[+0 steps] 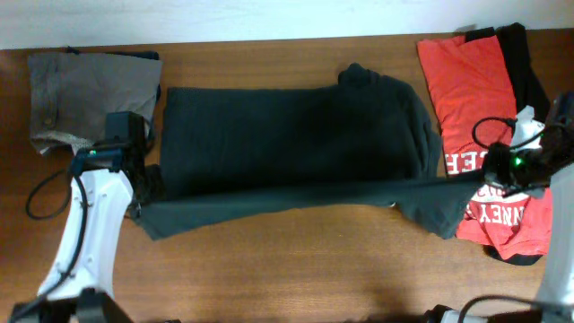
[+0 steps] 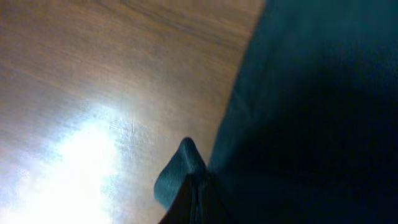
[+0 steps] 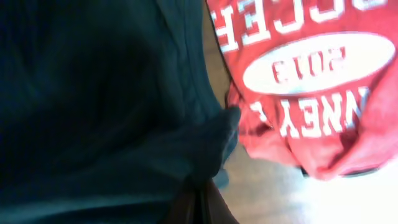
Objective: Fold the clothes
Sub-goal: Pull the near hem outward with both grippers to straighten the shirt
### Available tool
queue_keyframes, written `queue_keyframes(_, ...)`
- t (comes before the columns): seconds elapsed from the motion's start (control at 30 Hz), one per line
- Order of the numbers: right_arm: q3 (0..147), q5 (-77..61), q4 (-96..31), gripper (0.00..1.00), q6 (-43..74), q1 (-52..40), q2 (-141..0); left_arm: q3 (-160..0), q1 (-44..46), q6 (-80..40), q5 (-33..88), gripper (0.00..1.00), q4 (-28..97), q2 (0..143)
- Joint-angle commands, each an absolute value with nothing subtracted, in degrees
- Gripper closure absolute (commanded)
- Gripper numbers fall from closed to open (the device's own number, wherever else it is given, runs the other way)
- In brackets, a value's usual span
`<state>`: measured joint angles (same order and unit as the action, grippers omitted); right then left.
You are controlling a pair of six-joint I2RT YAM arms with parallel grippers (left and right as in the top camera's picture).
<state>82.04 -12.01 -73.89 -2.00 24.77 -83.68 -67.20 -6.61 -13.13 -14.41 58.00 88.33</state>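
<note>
The shirt's edge by the grey-brown garment lies below and outward of my left gripper, so it will move outward and down onto it next and release.
A black T-shirt (image 1: 287, 135) lies spread across the middle of the table, plain side up, its near edge lifted and stretched into a taut fold (image 1: 296, 193). My left gripper (image 1: 143, 184) is shut on the shirt's left end (image 2: 183, 165). My right gripper (image 1: 489, 179) is shut on its right end (image 3: 211, 143). A red white-printed T-shirt (image 1: 480, 90) lies at the right, under my right arm, also showing in the right wrist view (image 3: 311, 68). Another black garment (image 1: 520, 54) lies partly under it.
A folded grey-brown garment (image 1: 81, 94) lies at the back left corner. Bare wooden table (image 1: 296, 269) runs along the front, and also shows in the left wrist view (image 2: 93, 93). A pale wall edge (image 1: 224, 18) borders the back.
</note>
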Motion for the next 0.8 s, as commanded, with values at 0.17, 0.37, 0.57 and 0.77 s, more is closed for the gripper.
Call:
queue_keyframes(0.17, 81.9, -14.8, -68.0, 0.96, -2.6, 25.0, -89.2, -66.8, -10.6, -11.4, -13.0, 0.99, 43.2, 96.4)
queue_keyframes(0.37, 81.9, -14.9, -66.5, 0.96, -2.6, 25.0, -91.4, -66.8, -7.7, -9.6, -11.4, 0.99, 36.0, 97.2)
queue_keyframes(0.57, 81.9, -14.8, -63.3, 0.96, -2.6, 23.0, -92.5, -66.8, -3.5, -7.6, -11.4, 0.99, 29.8, 97.3)
queue_keyframes(0.77, 81.9, -14.8, -59.5, 0.96, -2.6, 20.6, -94.2, -66.8, -1.3, -7.2, -11.6, 0.99, 25.2, 99.2)
